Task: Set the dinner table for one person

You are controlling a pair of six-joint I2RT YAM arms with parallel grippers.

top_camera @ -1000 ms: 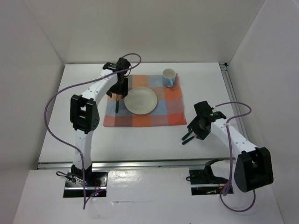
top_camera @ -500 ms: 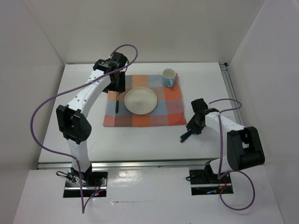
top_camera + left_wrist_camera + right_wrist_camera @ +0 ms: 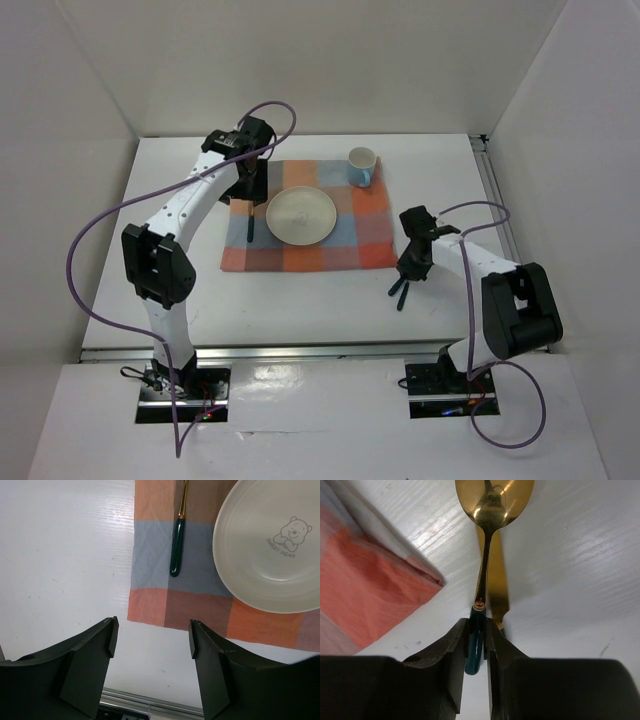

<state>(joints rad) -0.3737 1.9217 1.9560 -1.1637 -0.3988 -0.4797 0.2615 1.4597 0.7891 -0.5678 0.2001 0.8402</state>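
Next, my right gripper moves outward and to the left in the top view to the cloth beside the plate, bare opposite the green-handled utensil, and releases the spoon.
On the white dinner table lies a checked cloth with a cream plate and a blue-and-white cup. A green-handled utensil lies on the cloth left of the plate. My left gripper hangs open above the cloth's far left part, holding nothing. My right gripper is shut on the dark green handle of a gold spoon, just right of the cloth. A gold-bladed knife lies right beside the spoon.
A silver rail runs along the table's near edge, and white walls stand on three sides. The two dark utensil handles stick out toward the rail below my right gripper.
My right gripper has moved left toward the cloth's corner and its jaws have shut on the spoon handle. The left arm has drawn back from the utensil on the cloth.
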